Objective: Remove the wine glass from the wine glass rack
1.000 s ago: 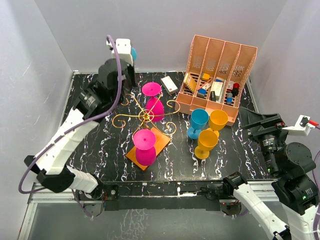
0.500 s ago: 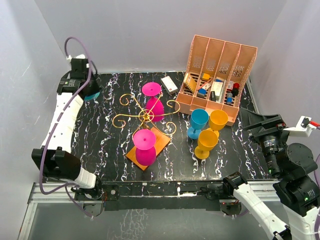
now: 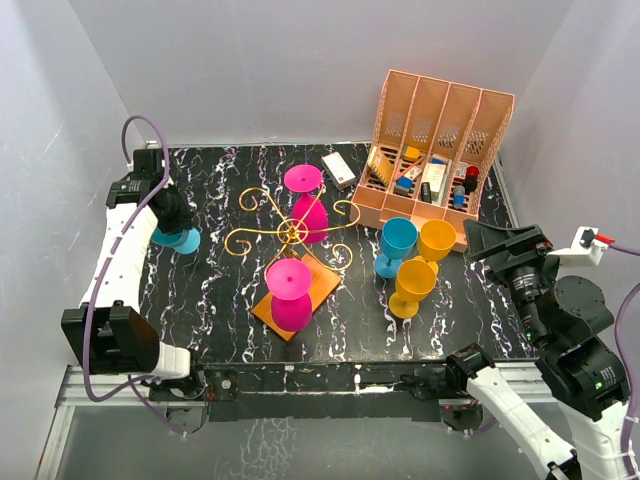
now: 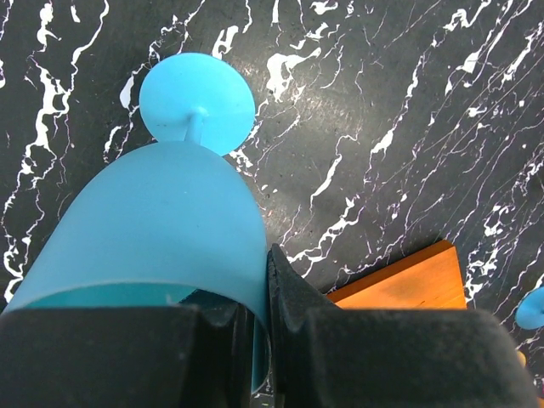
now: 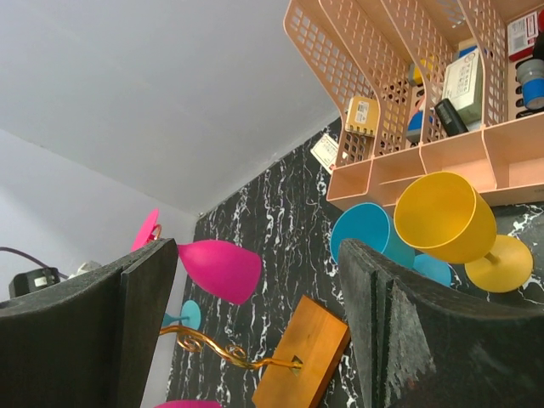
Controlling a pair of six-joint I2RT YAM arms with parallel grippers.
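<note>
I will next lower the blue wine glass with my left gripper until its foot rests on the marble (image 3: pixel 187 243) (image 4: pixel 198 100), and then release the glass's rim. The glass is hanging foot down over bare marble.
The wine glass rack (image 3: pixel 290 232) is a gold wire stand on an orange base (image 3: pixel 322 283) at mid-table. Two magenta wine glasses hang on it, one at the back (image 3: pixel 307 205) and one at the front (image 3: pixel 290 297). My left gripper (image 3: pixel 168 215) is at the table's left side, apart from the rack, shut on the rim of a blue wine glass (image 4: pixel 153 229). That glass points foot (image 4: pixel 197 98) down, close over the tabletop. My right gripper (image 5: pixel 259 263) stands open and empty at the right (image 3: pixel 492 240), facing the rack's gold arm (image 5: pixel 221 350).
A salmon-pink slotted organiser (image 3: pixel 430 130) full of small items stands at the back right. In front of it stand a blue glass (image 3: pixel 397 243) and two yellow glasses (image 3: pixel 437 240) (image 3: pixel 414 284). A small white box (image 3: pixel 339 168) lies behind the rack.
My left arm swung from behind the rack out to the far left with the blue glass, then brought it down and forward near the tabletop. The right arm shifted slightly.
</note>
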